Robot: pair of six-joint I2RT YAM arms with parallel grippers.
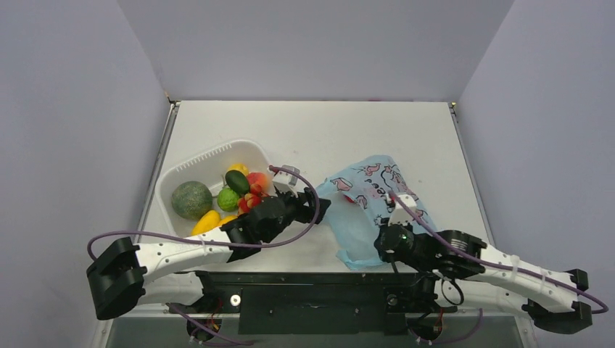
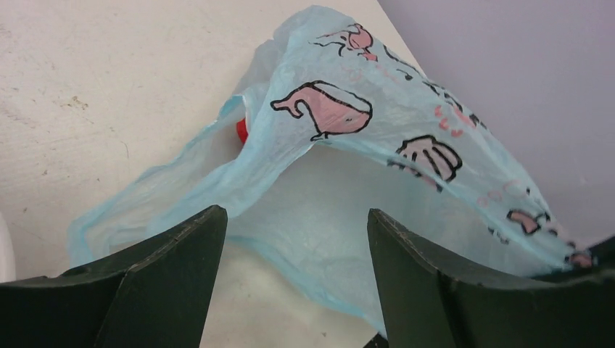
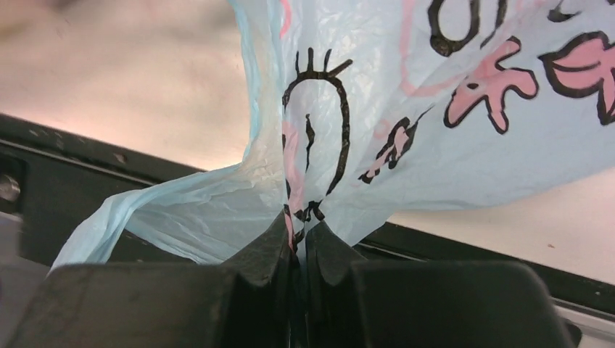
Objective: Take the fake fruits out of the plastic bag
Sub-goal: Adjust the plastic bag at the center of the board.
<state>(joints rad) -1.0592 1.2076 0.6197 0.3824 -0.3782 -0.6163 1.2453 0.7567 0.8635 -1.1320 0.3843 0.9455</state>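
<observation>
The robot's left gripper will move down and outward onto the bag's edge facing the tub, because only the right gripper holds the bag's opening.
The light-blue plastic bag [image 1: 371,194] with pink prints lies on the table right of centre. A red fruit [image 1: 349,197] shows inside it near its left opening, and also in the left wrist view [image 2: 241,130]. My left gripper [image 1: 320,206] is open and empty, just left of the bag's mouth [image 2: 290,239], with its jaws either side of the blue rim. My right gripper [image 1: 383,243] is shut on the bag's near edge [image 3: 304,181] and pinches a fold of it. A dark green oblong fruit [image 1: 236,181] and a red berry cluster [image 1: 250,202] lie in the white tub [image 1: 210,156].
The tub at the left also holds a large green melon [image 1: 192,199], a lime-green piece [image 1: 228,199], yellow pieces [image 1: 206,221] and a peach-red piece [image 1: 256,181]. The table's black front edge [image 3: 87,181] lies right under the right gripper.
</observation>
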